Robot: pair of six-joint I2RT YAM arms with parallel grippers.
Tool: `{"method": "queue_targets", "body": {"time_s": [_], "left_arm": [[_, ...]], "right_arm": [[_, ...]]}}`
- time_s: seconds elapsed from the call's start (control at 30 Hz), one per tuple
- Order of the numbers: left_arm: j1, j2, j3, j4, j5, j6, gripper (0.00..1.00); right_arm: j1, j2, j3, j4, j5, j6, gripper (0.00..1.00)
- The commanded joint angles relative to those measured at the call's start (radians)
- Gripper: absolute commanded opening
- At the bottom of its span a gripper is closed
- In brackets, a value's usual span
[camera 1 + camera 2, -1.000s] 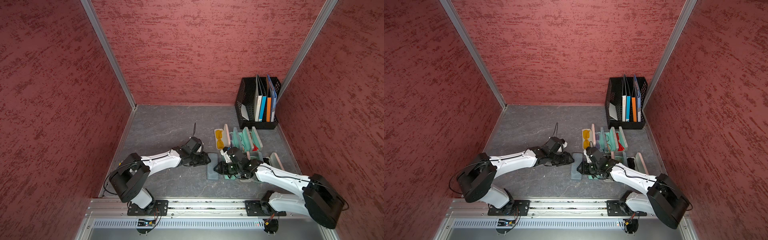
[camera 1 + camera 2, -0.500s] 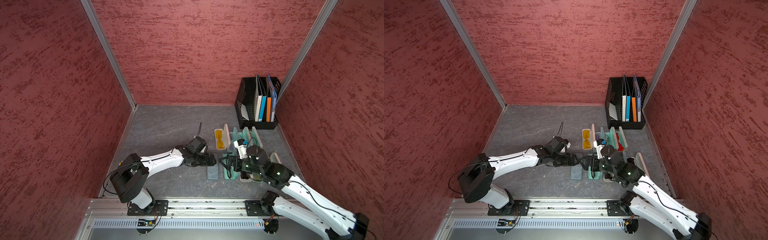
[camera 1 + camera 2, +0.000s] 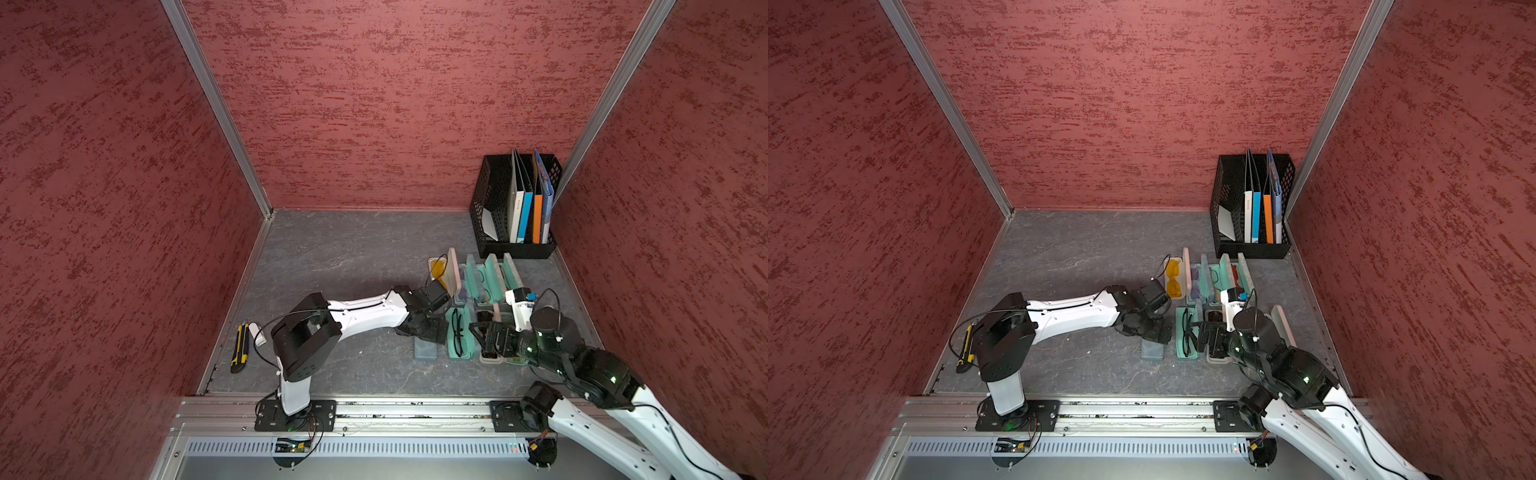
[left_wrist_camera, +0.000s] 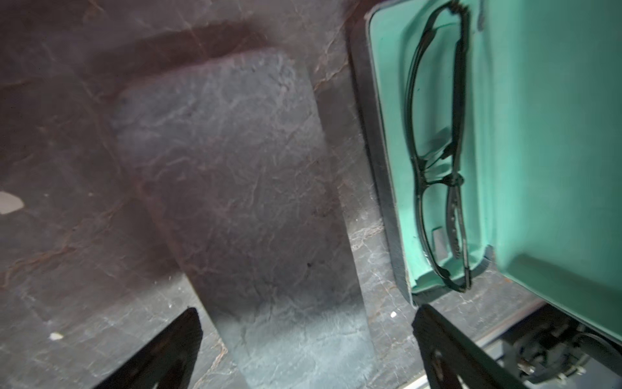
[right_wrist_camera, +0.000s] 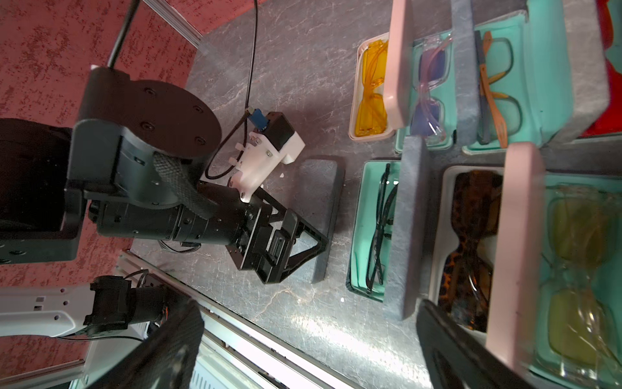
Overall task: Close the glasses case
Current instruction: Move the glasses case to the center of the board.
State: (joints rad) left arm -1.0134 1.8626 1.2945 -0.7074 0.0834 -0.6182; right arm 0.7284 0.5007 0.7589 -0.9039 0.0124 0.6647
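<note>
My left gripper should lower next, one finger past each long side of the closed grey case below between my open fingers, and close on its near half.
A closed grey glasses case lies flat on the table, and it fills the middle of the left wrist view. My left gripper hangs open over one end of it, one finger on each side, apart from it. Beside it lies an open teal-lined case with black glasses inside and its lid upright. My right gripper is open and empty, raised to the right of that open case.
Several more open cases with yellow, purple, orange and tortoiseshell glasses crowd the right side. A black file holder stands in the back right corner. A yellow utility knife lies by the left wall.
Both grippers have opened. The right arm has pulled back to the right and lifted away from the grey case. The left gripper has moved right, from the left edge of that case to over it.
</note>
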Motion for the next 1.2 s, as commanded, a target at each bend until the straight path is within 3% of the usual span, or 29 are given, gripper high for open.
{"method": "queue_targets", "body": {"time_s": [0.0, 0.17, 0.33, 0.5, 0.8, 1.17], "left_arm": [[-0.016, 0.046, 0.044, -0.102, -0.091, 0.02, 1.0], [-0.029, 0.106, 0.072, -0.117, -0.126, 0.017, 0.94], [-0.002, 0.096, 0.041, -0.125, -0.165, 0.026, 0.63], [0.072, -0.014, -0.099, -0.096, -0.175, 0.033, 0.61], [0.316, -0.21, -0.33, -0.04, -0.185, 0.13, 0.61], [0.638, -0.245, -0.291, -0.016, -0.2, 0.324, 0.66]], "right_arm": [[-0.004, -0.008, 0.015, -0.027, 0.021, -0.014, 0.99], [-0.004, -0.011, -0.004, -0.014, 0.007, -0.015, 0.99], [-0.004, -0.004, -0.016, 0.002, 0.004, -0.017, 0.99], [-0.004, 0.027, -0.027, 0.039, -0.011, -0.02, 0.98], [-0.006, 0.102, -0.04, 0.125, -0.049, -0.018, 0.98], [-0.006, 0.141, -0.067, 0.171, -0.049, -0.019, 0.99]]}}
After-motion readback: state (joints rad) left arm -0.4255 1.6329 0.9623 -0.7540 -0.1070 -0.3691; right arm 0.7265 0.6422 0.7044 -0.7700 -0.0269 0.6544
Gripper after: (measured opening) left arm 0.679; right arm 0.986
